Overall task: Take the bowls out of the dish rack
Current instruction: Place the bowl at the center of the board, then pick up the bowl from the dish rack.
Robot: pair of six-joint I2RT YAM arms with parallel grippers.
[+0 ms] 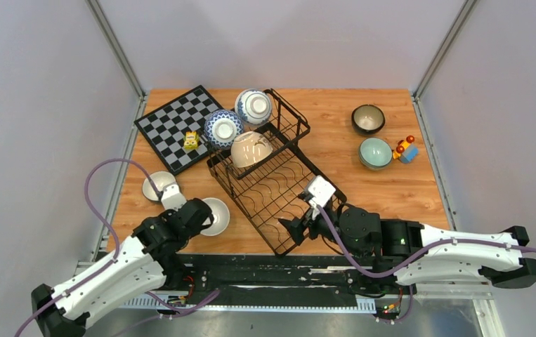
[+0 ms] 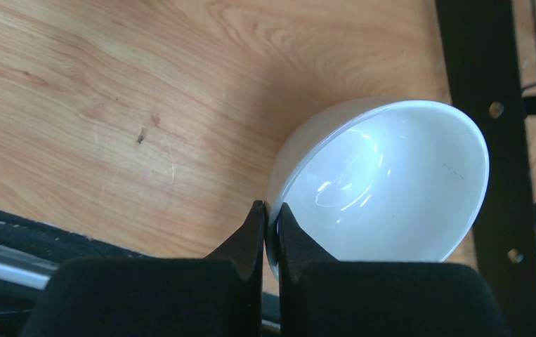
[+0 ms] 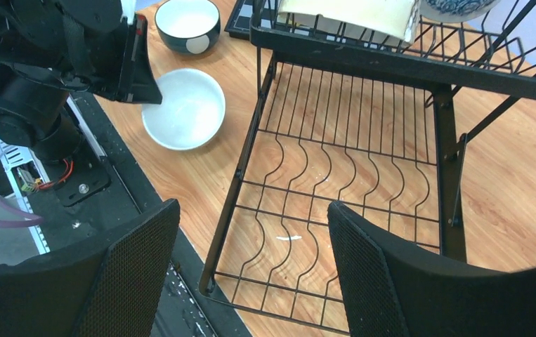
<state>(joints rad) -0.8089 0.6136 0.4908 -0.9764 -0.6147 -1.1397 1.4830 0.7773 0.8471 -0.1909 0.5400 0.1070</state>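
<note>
The left gripper lowers the white bowl slightly away from the rack next, since the bare wood toward the dark bowl has room for it.
The black wire dish rack [image 1: 279, 184] lies diagonally mid-table. Its raised upper basket holds two blue-and-white bowls [image 1: 254, 105] [image 1: 223, 128] and a beige bowl [image 1: 251, 149] on its side. The lower tray is bare. My left gripper [image 2: 270, 210] is shut on the rim of a white bowl [image 2: 391, 182], left of the rack's near end [image 1: 216, 216]. I cannot tell whether the bowl touches the table. My right gripper [image 3: 254, 207] is open and empty above the near corner of the lower tray [image 1: 294, 228]. The white bowl also shows in the right wrist view [image 3: 184, 109].
A dark bowl with a white inside [image 1: 158, 184] stands left of the white one. A dark-glazed bowl [image 1: 368, 118] and a pale teal bowl [image 1: 375, 152] stand at the right beside a small toy [image 1: 405, 149]. A chessboard [image 1: 177, 126] with a yellow piece [image 1: 191, 140] lies far left.
</note>
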